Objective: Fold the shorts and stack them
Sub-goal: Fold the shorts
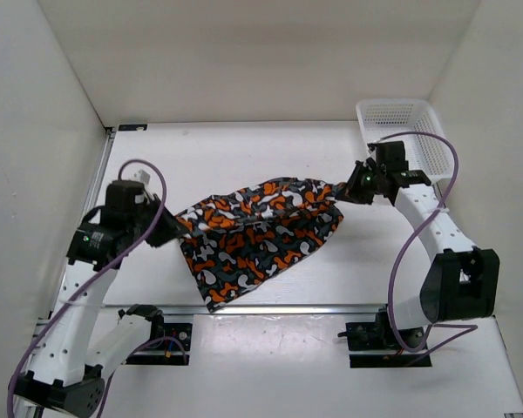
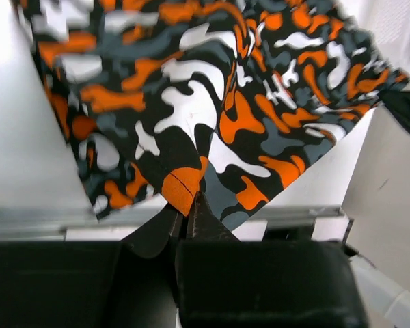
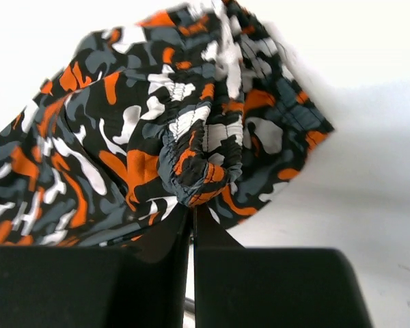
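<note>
My left gripper comes down and back toward the front bar next, laying its corner of the shorts over their drooping lower part (image 1: 220, 289) (image 2: 113, 183).
The shorts (image 1: 257, 233), camouflage in orange, white, grey and black, hang stretched between my two grippers above the table, their lower part drooping toward the front rail. My left gripper (image 1: 173, 228) is shut on a corner of the shorts (image 2: 181, 188) at their left end. My right gripper (image 1: 347, 189) is shut on the bunched elastic waistband of the shorts (image 3: 198, 181) at their right end.
A white plastic mesh basket (image 1: 399, 117) stands at the back right, just behind my right arm. White walls close in the table on the left, back and right. A metal rail (image 1: 270, 307) runs along the table's near edge.
</note>
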Motion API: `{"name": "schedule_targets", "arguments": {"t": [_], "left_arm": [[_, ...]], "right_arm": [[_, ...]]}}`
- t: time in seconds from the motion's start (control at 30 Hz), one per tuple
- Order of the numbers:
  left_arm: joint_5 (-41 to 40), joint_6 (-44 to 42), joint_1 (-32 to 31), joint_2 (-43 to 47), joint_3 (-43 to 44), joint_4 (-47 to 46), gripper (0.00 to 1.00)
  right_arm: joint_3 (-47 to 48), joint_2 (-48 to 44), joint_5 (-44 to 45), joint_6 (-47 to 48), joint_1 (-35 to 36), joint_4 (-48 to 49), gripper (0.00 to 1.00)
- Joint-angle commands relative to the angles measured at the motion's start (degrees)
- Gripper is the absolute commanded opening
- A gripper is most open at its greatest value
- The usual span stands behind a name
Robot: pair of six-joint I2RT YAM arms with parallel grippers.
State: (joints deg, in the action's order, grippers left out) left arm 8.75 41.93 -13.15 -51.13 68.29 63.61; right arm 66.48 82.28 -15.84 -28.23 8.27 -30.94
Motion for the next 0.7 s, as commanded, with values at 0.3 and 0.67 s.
{"name": "schedule_targets", "arguments": {"t": [0.3,0.67], "left_arm": [[-2.08,7.73,-5.66,7.72,-16.43,1.77,0.14],[-10.85,5.71,-4.87,-1.4,-12.39,2.49,0.86]], "right_arm": [[-10.4,-6.87,6.26,3.18,-2.82,-2.81,0.01],[-13.83,-8.62,9.68,3.89,-2.82,-4.12,0.8]]}}
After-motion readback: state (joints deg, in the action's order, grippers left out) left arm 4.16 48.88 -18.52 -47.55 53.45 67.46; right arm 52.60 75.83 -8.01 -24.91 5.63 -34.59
